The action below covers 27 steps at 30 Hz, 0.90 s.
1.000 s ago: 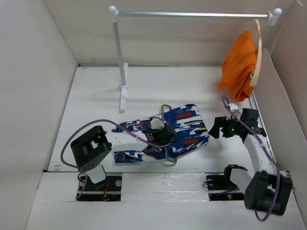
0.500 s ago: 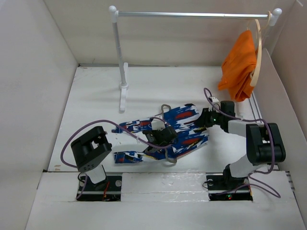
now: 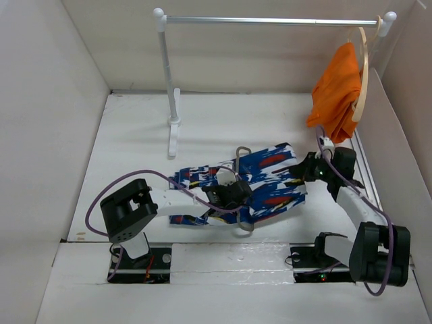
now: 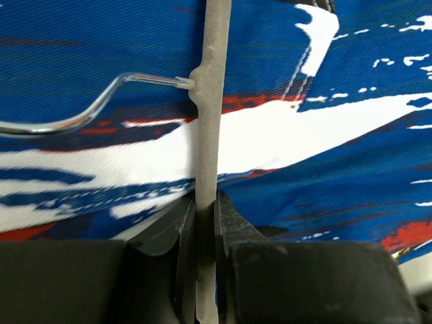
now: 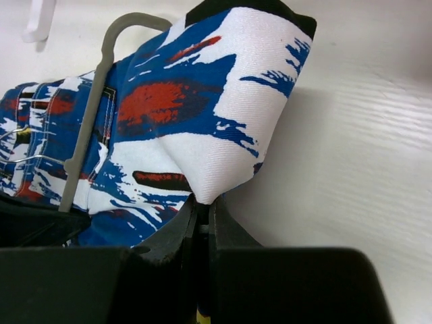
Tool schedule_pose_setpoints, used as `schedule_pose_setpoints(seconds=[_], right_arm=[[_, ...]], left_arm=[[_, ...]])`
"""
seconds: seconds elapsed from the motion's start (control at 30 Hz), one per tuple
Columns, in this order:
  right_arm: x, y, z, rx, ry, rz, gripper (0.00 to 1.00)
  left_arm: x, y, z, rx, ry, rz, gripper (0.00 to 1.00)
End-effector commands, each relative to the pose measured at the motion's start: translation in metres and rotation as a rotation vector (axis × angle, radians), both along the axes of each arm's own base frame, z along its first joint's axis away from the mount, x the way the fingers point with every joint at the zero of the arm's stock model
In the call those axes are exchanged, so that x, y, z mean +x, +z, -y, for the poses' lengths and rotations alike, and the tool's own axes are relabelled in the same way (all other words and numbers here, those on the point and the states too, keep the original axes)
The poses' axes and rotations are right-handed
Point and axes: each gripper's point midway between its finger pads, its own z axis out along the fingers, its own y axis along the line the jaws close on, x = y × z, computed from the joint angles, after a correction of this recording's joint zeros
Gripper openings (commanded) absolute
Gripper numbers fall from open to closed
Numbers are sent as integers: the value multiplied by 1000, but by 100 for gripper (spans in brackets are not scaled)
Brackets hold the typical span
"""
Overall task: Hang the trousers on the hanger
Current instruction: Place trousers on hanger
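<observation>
The right gripper pulls toward the right in the top view next, draws the trousers' pinched fold taut and releases, since the trousers still bunch beside the hanger.
The trousers, dark blue with red, white and black streaks, lie flat across the middle of the table. The hanger is a thin grey frame lying through them, hook toward the left. My left gripper sits over the trousers' middle. In the left wrist view it is shut on the hanger's grey bar, with the cloth beneath. My right gripper is at the trousers' right edge. In the right wrist view it is shut on a pinched fold of the trousers, the hanger to its left.
A white clothes rack spans the back, its post and foot at back left. An orange garment hangs on a pale wooden hanger at the rack's right end. White walls enclose the table on the left, back and right.
My right gripper moved in from the right, shut on the trousers' right edge and drew it rightward. The trousers and hanger shifted slightly right. The left gripper kept its grip.
</observation>
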Motion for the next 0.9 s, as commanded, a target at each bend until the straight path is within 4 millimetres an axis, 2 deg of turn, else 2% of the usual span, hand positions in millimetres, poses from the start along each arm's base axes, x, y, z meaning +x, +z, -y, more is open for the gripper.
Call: schedule_pose_setpoints(seconds=[0.0,0.2,0.27,0.37,0.43,0.5,0.57,0.7,0.87], right_arm=[[12,7,63,-161,-166,78,0],[-7,-19,98,-191,-203,-25,0],[-11,-18,120,-217,-253,-25,0],[-19,-8,138,-217,-300,-2,0],[-25,-10,129,-180,-296,-6,0],[-26,3,124,-158,-317,49,0],[-26,8,129,-182,-338,49,0],[-35,-7,137,-201,-375,-29,0],[-40,-4,150,-234,-439,-29,0]], left_arm=[[-25,-42,-76,303,0,-95,0],[-21,-40,-78,327,-1,-95,0],[-21,-41,-82,350,5,-94,0],[-18,-41,-87,349,22,-104,0],[-19,-43,-87,342,19,-107,0],[-21,-46,-91,361,20,-114,0],[-22,-48,-96,380,25,-119,0],[-24,-49,-102,382,40,-119,0],[-20,-46,-107,390,62,-109,0]])
